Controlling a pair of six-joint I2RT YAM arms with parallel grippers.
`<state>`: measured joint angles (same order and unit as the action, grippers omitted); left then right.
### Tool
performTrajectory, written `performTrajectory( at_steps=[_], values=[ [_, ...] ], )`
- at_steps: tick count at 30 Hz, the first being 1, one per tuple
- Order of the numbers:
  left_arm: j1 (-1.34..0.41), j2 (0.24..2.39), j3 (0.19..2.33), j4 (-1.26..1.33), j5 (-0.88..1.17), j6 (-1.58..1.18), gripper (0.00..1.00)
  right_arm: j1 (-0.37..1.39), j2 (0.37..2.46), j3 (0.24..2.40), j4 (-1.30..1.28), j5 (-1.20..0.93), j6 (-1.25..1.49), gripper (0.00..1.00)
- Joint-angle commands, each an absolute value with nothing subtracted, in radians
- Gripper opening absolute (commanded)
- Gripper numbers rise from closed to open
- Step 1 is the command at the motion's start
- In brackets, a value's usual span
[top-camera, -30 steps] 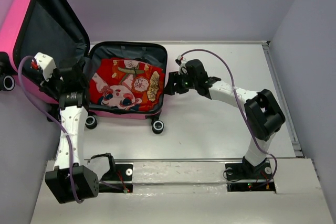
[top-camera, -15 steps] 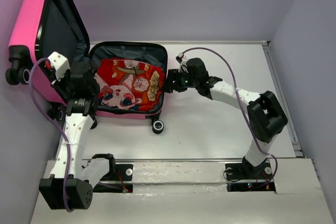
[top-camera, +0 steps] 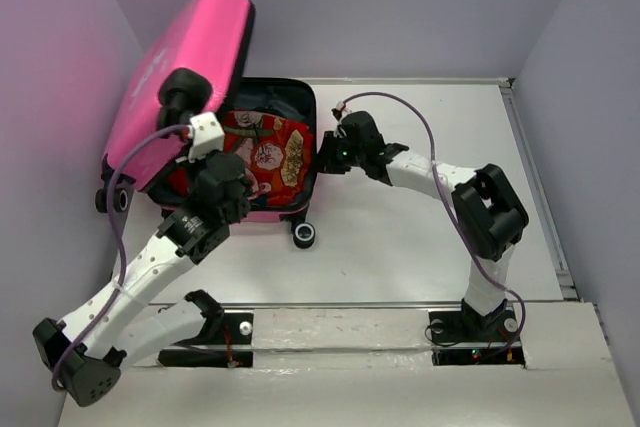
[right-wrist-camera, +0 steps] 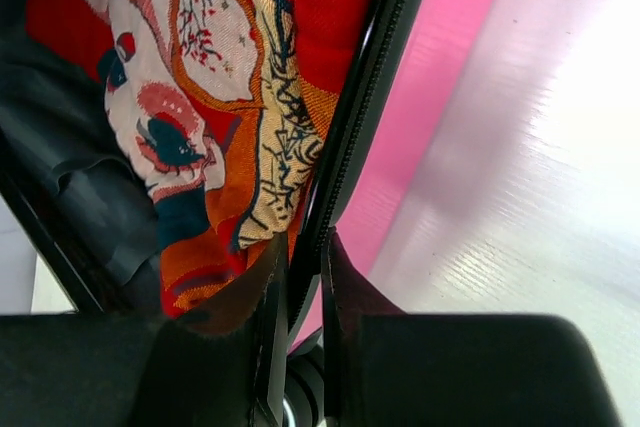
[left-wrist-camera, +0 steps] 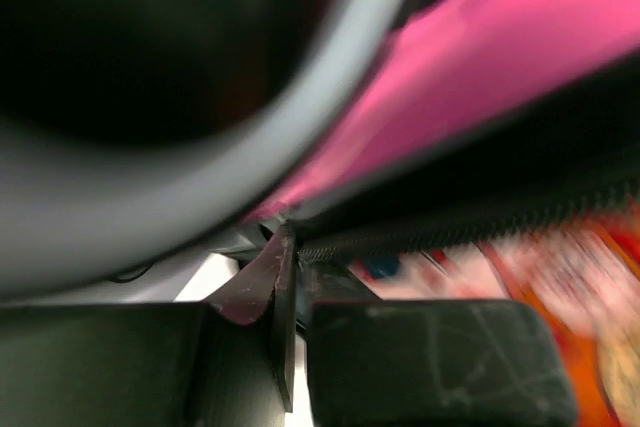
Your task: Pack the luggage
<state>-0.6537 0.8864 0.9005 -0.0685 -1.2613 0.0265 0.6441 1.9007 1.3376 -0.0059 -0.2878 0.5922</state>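
Observation:
The cloth is uncovered, so the robot's left gripper will next swing the case's lid to the right in the top view, over the case's open base, and then let go of it.
The luggage is a hot-pink hard-shell case; its lid (top-camera: 185, 47) stands tilted over the base (top-camera: 285, 211). A red patterned cloth (top-camera: 265, 152) lies in the base. My left gripper (top-camera: 210, 162) is at the lid's lower edge and is shut. In the blurred left wrist view the zipper edge (left-wrist-camera: 420, 232) runs into my left gripper (left-wrist-camera: 290, 247). My right gripper (top-camera: 322, 152) is at the base's right rim. The right wrist view shows my right gripper (right-wrist-camera: 305, 247) shut on the black zipper rim (right-wrist-camera: 350, 137), with the cloth (right-wrist-camera: 215, 97) just inside.
A black-and-white wheel (top-camera: 308, 235) sticks out at the base's near right corner, and another wheel (top-camera: 118, 197) shows at the left. A raised rim (top-camera: 530, 167) bounds the white table on the right. Purple walls close in on the left, back and right.
The lid has swung from leaning back at the left to tilting over the base, and my left gripper travelled with it. My right gripper closed on the base's right rim.

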Motion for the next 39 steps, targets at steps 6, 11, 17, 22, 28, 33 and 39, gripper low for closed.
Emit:
performTrajectory(
  at_steps=[6,11,17,22,28,33,39],
  values=[
    [-1.279,0.816,0.902,-0.047,-1.284,-0.166,0.06,0.572,1.784,1.192,0.017,-0.175,0.528,0.07],
    [-1.598,0.886,1.029,-0.009,-1.307,-0.098,0.06,0.453,1.666,1.039,0.02,-0.176,0.505,0.07],
    [-1.672,0.988,1.135,0.241,-1.112,0.086,0.7,0.357,1.634,1.009,-0.058,-0.193,0.433,0.25],
    [-1.59,1.02,1.266,0.229,-1.048,0.076,0.76,0.269,1.599,1.031,-0.11,-0.234,0.414,0.66],
    [-1.211,1.1,1.414,0.023,-0.76,-0.143,0.74,0.163,1.496,1.194,-0.266,-0.235,0.362,0.69],
    [-0.86,1.196,1.514,-0.06,-0.516,-0.241,0.74,0.173,1.347,1.279,-0.344,-0.258,0.345,0.2],
    [-0.376,1.47,1.685,-0.162,-0.175,-0.38,0.74,0.533,1.197,1.24,-0.463,-0.166,0.284,0.07]
  ],
)
